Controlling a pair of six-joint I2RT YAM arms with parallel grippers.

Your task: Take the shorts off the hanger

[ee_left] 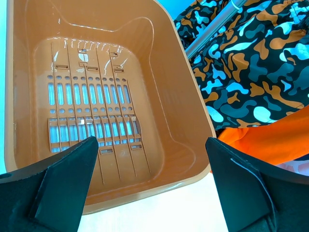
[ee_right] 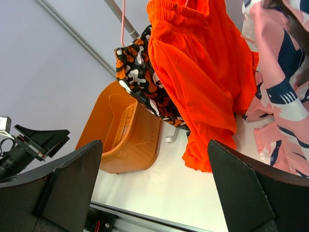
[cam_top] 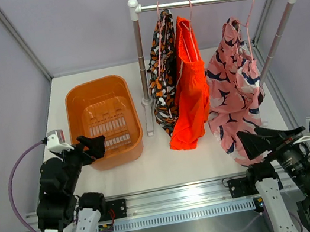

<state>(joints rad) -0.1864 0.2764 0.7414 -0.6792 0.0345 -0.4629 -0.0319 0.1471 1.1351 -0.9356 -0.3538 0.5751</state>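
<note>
The pink shorts' hanger neck is higher up and farther out, so my right gripper will next lift its open fingers outward and close there, clear of the fabric.
Three shorts hang on pink hangers from the rail [cam_top: 219, 0]. The black shorts with orange-and-white pattern [cam_top: 163, 72] hang on the left, the plain orange shorts [cam_top: 190, 85] in the middle, the pink shorts with navy and white shapes [cam_top: 236, 89] on the right. All three also show in the right wrist view: black [ee_right: 140, 77], orange [ee_right: 203, 72], pink [ee_right: 280, 92]. My left gripper [cam_top: 93, 146] is open and empty at the near edge of the orange basket [cam_top: 74, 103]. My right gripper [cam_top: 265, 138] is open and empty in front of the pink shorts' lower part.
The empty orange basket [ee_left: 183, 96] has a slotted floor and stands left of the rack. The rack's white left post [cam_top: 142, 64] stands between basket and shorts; its right post [cam_top: 279, 34] slants by the right wall. Grey walls enclose the table.
</note>
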